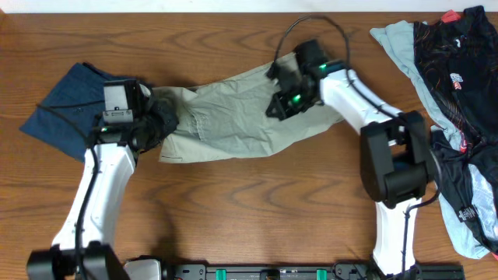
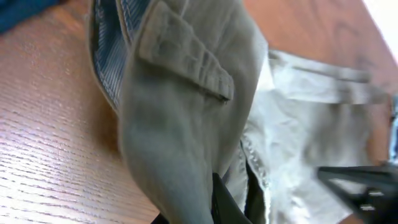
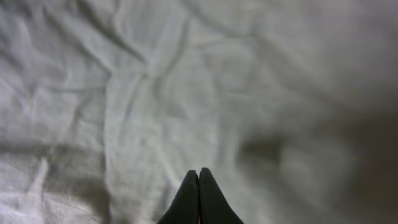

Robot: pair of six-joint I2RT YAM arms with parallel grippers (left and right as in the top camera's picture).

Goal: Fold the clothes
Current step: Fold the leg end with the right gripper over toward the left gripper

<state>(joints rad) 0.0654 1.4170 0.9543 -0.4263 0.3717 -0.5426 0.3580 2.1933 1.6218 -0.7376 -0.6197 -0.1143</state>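
I should lift the waistband end with my left gripper, carry it toward the right in the overhead view over the shorts' opposite part [image 1: 311, 124] [image 2: 329, 134] and release it, as the shorts lie stretched.
The khaki-beige shorts [image 1: 233, 109] lie stretched across the middle of the table, crumpled at their left end. My left gripper [image 1: 159, 120] is shut on that left end. In the left wrist view the waistband [image 2: 180, 93] hangs over my fingers [image 2: 230, 205], showing a belt loop and the pale blue lining [image 2: 112, 56]. My right gripper [image 1: 284, 105] is over the right part of the shorts. In the right wrist view its fingers [image 3: 199, 177] are pressed together just above the wrinkled cloth [image 3: 155, 93], with no cloth seen between them.
A navy blue garment [image 1: 70, 105] lies at the left, beside my left arm. A pile of other clothes sits at the right edge: a pale blue piece [image 1: 401, 43] and black patterned pieces [image 1: 459, 62]. The table is brown wood [image 1: 257, 202].
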